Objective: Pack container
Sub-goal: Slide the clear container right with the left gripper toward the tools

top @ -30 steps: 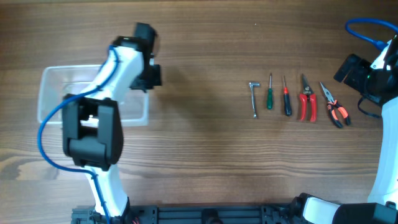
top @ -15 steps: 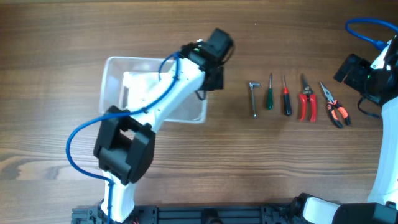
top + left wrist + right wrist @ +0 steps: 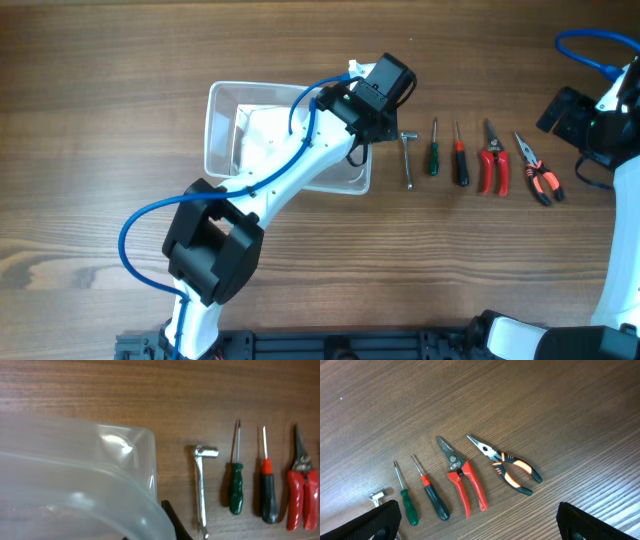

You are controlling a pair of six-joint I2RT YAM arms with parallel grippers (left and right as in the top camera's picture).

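Observation:
My left gripper lowers next to set the container's raised end down on the tabletop (image 3: 382,165) (image 3: 173,480) beside the socket wrench. Then it releases the container's rim.
The clear plastic container (image 3: 222,130) sits left of centre on the table, and its right end is next to the tool row. My left gripper (image 3: 362,135) is shut on the container's right rim. In the left wrist view the container wall (image 3: 75,485) fills the left side, and one black finger of the left gripper (image 3: 160,527) shows outside the wall. My right gripper (image 3: 570,115) is at the far right. It is open and empty (image 3: 477,525), and it hangs just to the right of the tools.
A row of tools lies to the right of the container: an L-shaped socket wrench (image 3: 407,158) (image 3: 201,490), a green screwdriver (image 3: 434,150), a red-and-black screwdriver (image 3: 460,155), red cutters (image 3: 492,160) (image 3: 462,477) and orange-black pliers (image 3: 537,172) (image 3: 510,467).
My left arm has swung right and dragged the container from the table's left side to just beside the socket wrench. The right arm and the tools have not moved.

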